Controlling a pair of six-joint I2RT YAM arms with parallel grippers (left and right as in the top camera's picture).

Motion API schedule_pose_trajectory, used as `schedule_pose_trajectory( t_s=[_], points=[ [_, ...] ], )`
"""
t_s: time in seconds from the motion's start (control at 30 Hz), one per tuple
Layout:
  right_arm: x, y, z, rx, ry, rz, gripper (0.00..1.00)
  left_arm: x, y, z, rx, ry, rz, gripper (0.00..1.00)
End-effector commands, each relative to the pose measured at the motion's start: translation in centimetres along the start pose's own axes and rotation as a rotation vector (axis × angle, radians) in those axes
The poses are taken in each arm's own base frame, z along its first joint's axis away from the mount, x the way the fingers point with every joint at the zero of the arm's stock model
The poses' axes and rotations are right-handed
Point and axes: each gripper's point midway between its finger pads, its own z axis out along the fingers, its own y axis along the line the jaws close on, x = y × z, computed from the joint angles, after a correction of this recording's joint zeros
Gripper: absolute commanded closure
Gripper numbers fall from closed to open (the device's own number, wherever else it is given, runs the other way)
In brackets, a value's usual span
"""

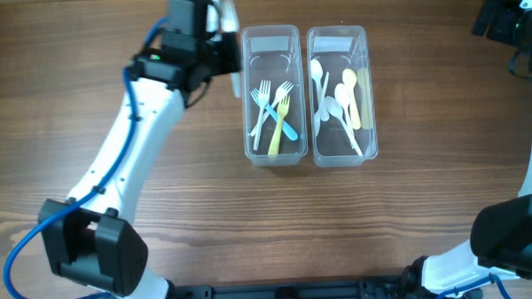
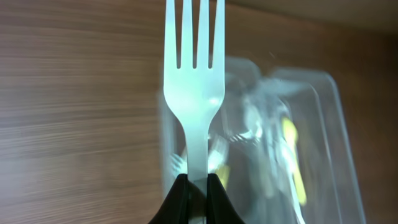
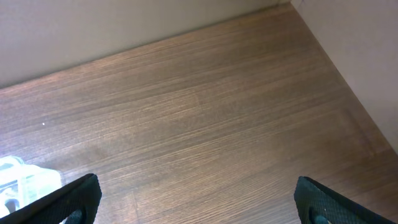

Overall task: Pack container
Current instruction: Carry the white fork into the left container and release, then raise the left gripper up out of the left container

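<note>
My left gripper should carry the white fork across next, over the forks in one clear container, then open, since the other holds spoons.
My left gripper (image 2: 196, 186) is shut on the handle of a white plastic fork (image 2: 193, 74), tines pointing away from the wrist, above the table just left of the left clear container (image 1: 271, 94). In the overhead view the fork (image 1: 229, 16) sticks out past the gripper (image 1: 216, 31). That container holds several forks, white, yellow and blue (image 1: 274, 112). The right clear container (image 1: 339, 94) holds white and yellow spoons (image 1: 346, 98). My right gripper (image 3: 198, 202) is open and empty over bare wood at the far right (image 1: 510, 21).
Both containers show blurred in the left wrist view (image 2: 280, 143). A corner of a clear container (image 3: 25, 180) shows at the lower left of the right wrist view. A pale wall borders the table's far side (image 3: 124, 25).
</note>
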Motion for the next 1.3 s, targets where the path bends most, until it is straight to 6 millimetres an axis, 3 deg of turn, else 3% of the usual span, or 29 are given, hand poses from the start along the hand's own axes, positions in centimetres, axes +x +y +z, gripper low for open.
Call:
schedule_pose_trajectory(
  t_s=[0.0,0.17,0.43,0.5,0.57,0.6,0.63,0.73,0.83,0.97,1.07,1.17,1.27],
  points=[
    [0.4,0.4,0.5,-0.008,0.014,-0.001,0.00,1.4,-3.9,0.2,0.066,0.025,0.126,0.96],
    [0.4,0.4,0.5,-0.008,0.014,0.000,0.00,3.5,-5.9,1.7,0.085,0.075,0.163,0.96],
    [0.4,0.4,0.5,-0.008,0.014,-0.001,0.00,5.9,-4.7,5.3,0.038,0.159,0.154,0.95],
    [0.4,0.4,0.5,-0.008,0.014,0.000,0.00,6.1,-4.6,5.6,0.036,0.164,0.154,0.86],
    [0.4,0.4,0.5,-0.008,0.014,0.000,0.00,6.1,-4.6,5.6,0.036,0.163,0.154,0.71],
    [0.4,0.4,0.5,-0.008,0.014,0.000,0.00,6.0,-4.6,5.6,0.037,0.160,0.154,0.45],
    [0.4,0.4,0.5,-0.008,0.014,0.000,0.00,5.9,-4.7,5.6,0.038,0.159,0.154,0.37],
    [0.4,0.4,0.5,-0.008,0.014,0.000,0.00,5.3,-4.9,5.2,0.046,0.136,0.155,0.34],
    [0.4,0.4,0.5,-0.008,0.014,-0.001,0.00,2.8,-4.7,3.7,0.044,0.065,0.145,0.34],
    [0.4,0.4,0.5,-0.008,0.014,0.000,0.00,-4.1,-0.7,-1.0,-0.086,-0.134,0.069,0.34],
    [0.4,0.4,0.5,-0.008,0.014,0.000,0.00,-8.0,4.5,-5.2,-0.210,-0.265,-0.046,0.29],
    [0.4,0.4,0.5,-0.008,0.014,0.000,0.00,-9.5,10.2,-8.7,-0.309,-0.320,-0.131,0.23],
    [0.4,0.4,0.5,-0.008,0.014,-0.001,0.00,-9.5,15.3,-10.5,-0.391,-0.322,-0.208,0.21]
  ],
)
